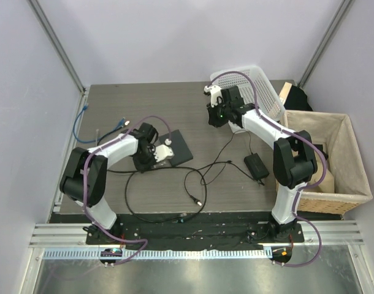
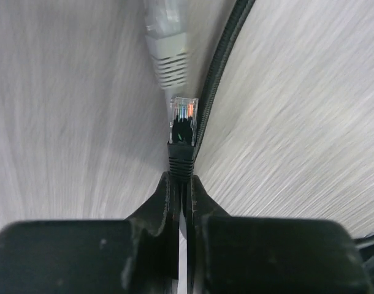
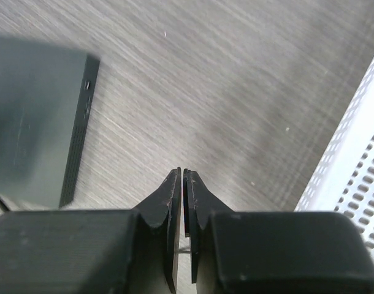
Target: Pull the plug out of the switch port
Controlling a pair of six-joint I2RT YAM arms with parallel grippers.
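The unplugged boot will be carried outward by my left gripper to the blue cable's end point(image 1: 121, 124), away from the switch box point(image 1: 178, 147), and let go.
My left gripper point(image 2: 181, 177) is shut on the black ribbed boot of a cable, just behind its clear plug point(image 2: 183, 117). The plug hangs free over the table and sits in no socket. A grey-white plug boot point(image 2: 168, 61) lies just beyond it. In the top view the left gripper point(image 1: 151, 156) is at the left edge of the flat dark-grey switch box point(image 1: 178, 147). The box also shows in the right wrist view point(image 3: 34, 116), but I cannot make out its ports. My right gripper point(image 3: 183, 174) is shut and empty, above the table to the right of the box, and also shows from above point(image 1: 219, 115).
A black braided cable point(image 2: 221, 73) runs beside the plug. Black cables loop in front of the box point(image 1: 196, 184). A black power brick point(image 1: 255, 165) lies at the right. A white perforated basket point(image 1: 254, 89) stands behind the right gripper point(image 3: 352, 177). A lined wicker basket point(image 1: 352, 165) stands far right.
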